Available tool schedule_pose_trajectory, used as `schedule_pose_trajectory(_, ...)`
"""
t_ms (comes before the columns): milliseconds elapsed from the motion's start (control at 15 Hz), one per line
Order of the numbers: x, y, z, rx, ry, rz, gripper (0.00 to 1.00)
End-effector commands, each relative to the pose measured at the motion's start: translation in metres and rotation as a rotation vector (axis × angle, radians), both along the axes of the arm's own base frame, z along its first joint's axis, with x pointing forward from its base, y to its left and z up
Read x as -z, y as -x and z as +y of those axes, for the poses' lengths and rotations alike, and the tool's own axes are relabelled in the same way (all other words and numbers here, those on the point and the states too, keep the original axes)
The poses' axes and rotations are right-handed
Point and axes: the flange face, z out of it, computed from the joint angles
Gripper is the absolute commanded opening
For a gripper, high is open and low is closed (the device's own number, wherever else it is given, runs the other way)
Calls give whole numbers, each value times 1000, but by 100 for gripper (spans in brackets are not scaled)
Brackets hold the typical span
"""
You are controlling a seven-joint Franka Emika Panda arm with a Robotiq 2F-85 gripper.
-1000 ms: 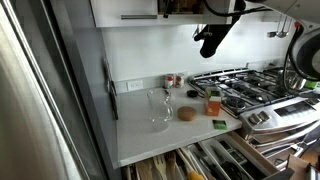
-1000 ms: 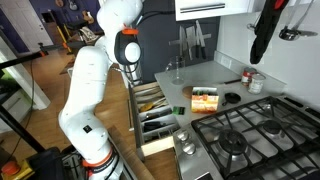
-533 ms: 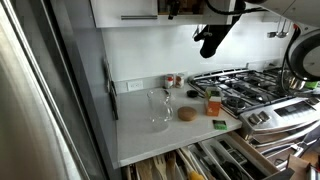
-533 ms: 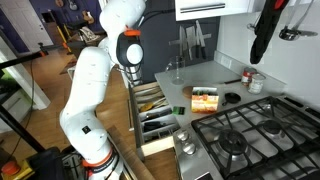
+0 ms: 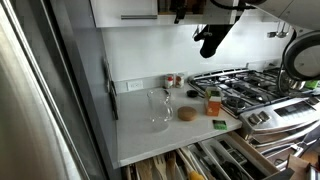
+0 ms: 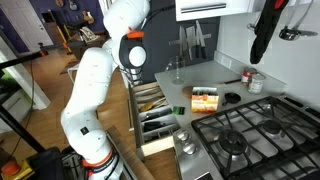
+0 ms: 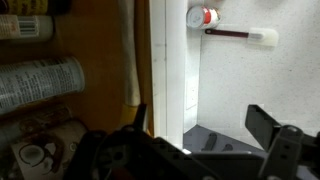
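I should move my gripper left in the wrist view, onto the pale grey strip's yellow-tipped end (image 7: 132,100), as the strip is beside the gap between my open fingers.
My gripper (image 5: 208,42) hangs high over the counter, in front of the open upper cabinet. In the wrist view its fingers (image 7: 268,124) stand wide apart and the gripper (image 7: 200,120) is open with nothing between them. It touches nothing. Straight ahead in that view is a white cabinet edge (image 7: 168,70). Beyond it lie a small red-labelled jar (image 7: 201,17) and a dark-handled utensil (image 7: 238,33) on a white speckled surface. On the counter far below stand a clear glass (image 5: 158,108), a brown round object (image 5: 187,114) and an orange box (image 5: 213,102).
A gas stove (image 5: 250,88) sits beside the counter (image 5: 150,140). An open drawer (image 6: 155,112) of utensils juts out below. A wooden compartment with bottles (image 7: 40,82) fills the wrist view's left. A box (image 6: 205,98) and a jar (image 6: 256,82) stand near the stove (image 6: 250,135).
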Motion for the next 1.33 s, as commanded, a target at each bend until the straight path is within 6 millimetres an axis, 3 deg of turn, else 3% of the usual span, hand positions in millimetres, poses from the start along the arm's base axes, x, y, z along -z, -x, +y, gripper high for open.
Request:
schedule_pose_trajectory(0,3,-1,-11,-46,1,28,100)
schedule_pose_trajectory(1267,19,-30,-28,81,-117,-140,100)
